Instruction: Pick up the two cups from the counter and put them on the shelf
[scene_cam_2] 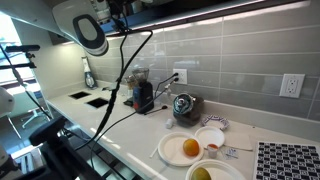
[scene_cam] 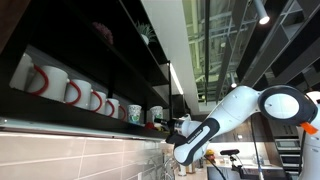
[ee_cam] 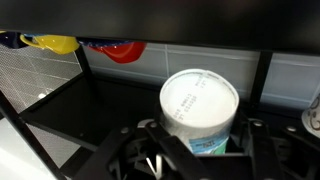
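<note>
The pale cup is still short of the dark lower shelf [scene_cam: 60, 122] beside the teal cup, which lies ahead, so my gripper will next reach farther in and let go of the cup.
My gripper [ee_cam: 200, 152] is shut on a pale whitish-green cup [ee_cam: 200, 105] with a teal band, whose printed flat end faces the wrist camera. The cup is held just in front of the dark lower shelf [ee_cam: 85, 112]. In an exterior view the gripper [scene_cam: 181, 125] is at the end of that shelf [scene_cam: 60, 122], right beside a teal cup [scene_cam: 135, 113] that stands on it. The held cup cannot be made out there. In an exterior view the arm [scene_cam_2: 92, 35] reaches up under the lit shelf [scene_cam_2: 230, 8].
A row of white mugs with red handles [scene_cam: 75, 92] stands on the shelf. Yellow [ee_cam: 55, 43] and red [ee_cam: 122, 50] items hang above. On the counter [scene_cam_2: 120, 130] are a jar [scene_cam_2: 184, 106], plates with fruit [scene_cam_2: 188, 149] and an appliance [scene_cam_2: 142, 95].
</note>
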Motion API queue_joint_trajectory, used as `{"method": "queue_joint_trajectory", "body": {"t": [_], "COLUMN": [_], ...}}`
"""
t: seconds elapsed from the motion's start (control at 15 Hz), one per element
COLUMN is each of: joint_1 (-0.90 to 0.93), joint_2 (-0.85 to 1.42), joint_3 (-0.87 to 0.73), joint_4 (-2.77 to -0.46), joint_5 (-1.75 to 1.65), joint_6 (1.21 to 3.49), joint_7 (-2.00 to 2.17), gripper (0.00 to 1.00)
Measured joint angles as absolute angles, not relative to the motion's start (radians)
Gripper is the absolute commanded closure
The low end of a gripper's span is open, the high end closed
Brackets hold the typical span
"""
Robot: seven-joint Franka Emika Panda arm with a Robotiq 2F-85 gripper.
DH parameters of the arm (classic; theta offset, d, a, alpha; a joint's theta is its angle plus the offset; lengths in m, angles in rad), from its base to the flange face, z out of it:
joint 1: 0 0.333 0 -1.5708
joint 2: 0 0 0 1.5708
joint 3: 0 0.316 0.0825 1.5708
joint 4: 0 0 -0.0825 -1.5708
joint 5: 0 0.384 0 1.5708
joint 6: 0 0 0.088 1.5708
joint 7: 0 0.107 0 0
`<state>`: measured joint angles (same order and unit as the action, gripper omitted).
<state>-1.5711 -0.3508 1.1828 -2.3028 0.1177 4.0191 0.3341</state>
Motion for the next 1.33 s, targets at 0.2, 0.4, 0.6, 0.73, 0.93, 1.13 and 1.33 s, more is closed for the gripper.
{"method": "queue_joint_trajectory", "body": {"t": [0.2,0.4,0.6,0.73,0.93,1.13,1.33], "joint_1": [-1.615,-1.671,-1.726,-1.761,-1.805,-1.857,-1.915], "joint_2": [-0.327,-0.3,-0.269,-0.249,-0.219,-0.198,-0.19], "joint_3": [1.24,1.311,1.381,1.426,1.489,1.551,1.602], "joint_4": [-2.271,-2.252,-2.234,-2.22,-2.199,-2.181,-2.164], "joint_5": [0.117,0.117,0.115,0.11,0.088,0.063,0.042], "joint_6": [4.04,4.058,4.071,4.074,4.074,4.074,4.074], "joint_7": [0.31,0.288,0.27,0.266,0.266,0.266,0.266], "gripper": [0.63,0.63,0.63,0.63,0.63,0.63,0.63]}}
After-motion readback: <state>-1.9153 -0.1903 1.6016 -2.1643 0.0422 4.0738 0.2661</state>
